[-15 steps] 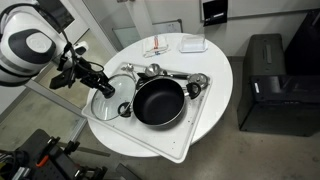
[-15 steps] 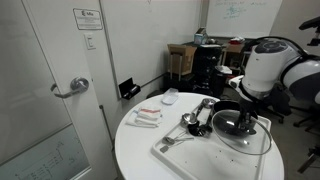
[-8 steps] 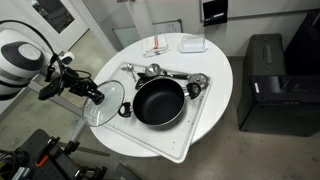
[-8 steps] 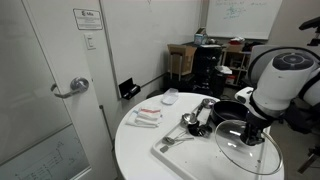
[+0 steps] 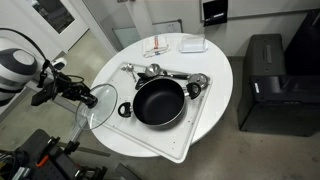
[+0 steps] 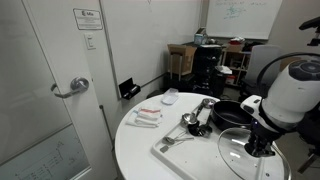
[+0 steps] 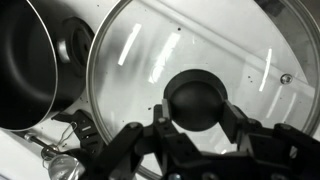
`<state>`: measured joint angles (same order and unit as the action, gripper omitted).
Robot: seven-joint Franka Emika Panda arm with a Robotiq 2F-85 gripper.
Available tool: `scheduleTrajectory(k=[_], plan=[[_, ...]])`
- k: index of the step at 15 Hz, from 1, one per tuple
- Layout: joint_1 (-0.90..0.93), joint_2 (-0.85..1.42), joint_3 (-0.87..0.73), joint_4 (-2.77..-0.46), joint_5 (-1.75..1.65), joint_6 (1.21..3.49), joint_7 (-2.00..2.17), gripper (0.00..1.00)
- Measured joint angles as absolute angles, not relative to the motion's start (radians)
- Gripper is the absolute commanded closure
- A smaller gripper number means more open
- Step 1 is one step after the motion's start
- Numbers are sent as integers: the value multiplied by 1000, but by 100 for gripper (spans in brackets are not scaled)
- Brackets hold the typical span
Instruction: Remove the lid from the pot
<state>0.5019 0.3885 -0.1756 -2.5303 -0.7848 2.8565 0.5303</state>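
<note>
The tray's open end beside the pot is outward of the robot's gripper and below it, so the gripper will move outward and down next to let go of the lid.
The black pot (image 5: 158, 101) sits uncovered on a white tray (image 5: 190, 135) on the round table; it also shows in an exterior view (image 6: 228, 113) and at the left of the wrist view (image 7: 35, 60). My gripper (image 5: 89, 97) is shut on the dark knob of the glass lid (image 5: 106, 106) and holds the lid in the air beside the pot, over the table's edge. In the wrist view the fingers (image 7: 197, 110) clamp the knob, and the lid's glass (image 7: 150, 50) fills the frame. The lid shows too in an exterior view (image 6: 250, 152).
Shiny metal utensils (image 5: 160, 72) lie on the tray behind the pot. A white dish (image 5: 193, 44) and a folded striped cloth (image 5: 158, 47) sit at the table's far side. A dark cabinet (image 5: 267, 80) stands beside the table. A door with a handle (image 6: 72, 88) is nearby.
The gripper has carried the lid away from the pot, outward past the tray towards the table's edge. The pot has stayed in place.
</note>
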Motion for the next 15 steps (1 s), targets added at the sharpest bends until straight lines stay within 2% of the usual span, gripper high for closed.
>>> scheduleTrajectory(k=[14, 15], plan=[[504, 388, -180, -2559, -785, 2905, 532, 75], [506, 388, -183, -2559, -785, 2905, 534, 50]])
